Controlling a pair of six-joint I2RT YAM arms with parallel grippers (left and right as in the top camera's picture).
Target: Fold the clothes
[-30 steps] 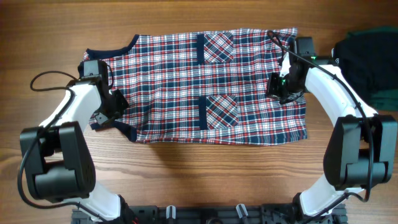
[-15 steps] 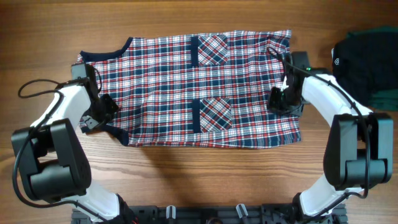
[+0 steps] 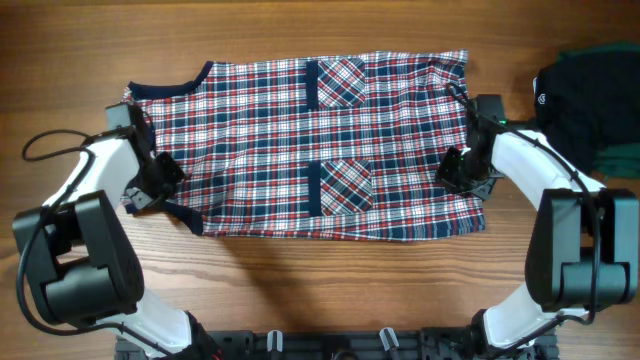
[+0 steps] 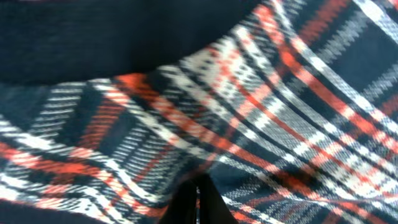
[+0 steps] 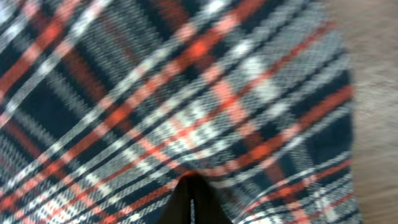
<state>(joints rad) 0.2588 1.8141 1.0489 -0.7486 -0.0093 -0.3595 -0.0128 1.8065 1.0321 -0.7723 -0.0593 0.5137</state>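
Note:
The navy trim's far tip (image 3: 209, 67) lies outward of my left gripper, so the gripper will next sweep outward over the creased plaid apron toward that tip and let go of the cloth.
The plaid apron (image 3: 290, 150) lies spread flat on the wooden table, two pockets facing up. My left gripper (image 3: 163, 180) is at the apron's left edge by the navy trim, shut on the cloth. My right gripper (image 3: 453, 170) is at the apron's right edge, also shut on the cloth. In the left wrist view the dark fingertips (image 4: 198, 198) are closed and press down on the plaid (image 4: 280, 93). The right wrist view shows its fingertips (image 5: 191, 200) closed on plaid (image 5: 186, 93), with bare table (image 5: 376, 93) beyond the hem. A black garment (image 3: 590, 100) with a small white logo (image 3: 541, 98) sits at the far right.
Green cloth (image 3: 615, 160) peeks out beside the black garment at the right edge. Cables (image 3: 50, 145) loop by the left arm. Wooden table (image 3: 300, 280) runs along the front below the apron, with the arm bases at the bottom edge.
Both grippers have shifted with the cloth: the left one outward to the left, the right one toward the front. The apron has slid slightly left and lies flatter.

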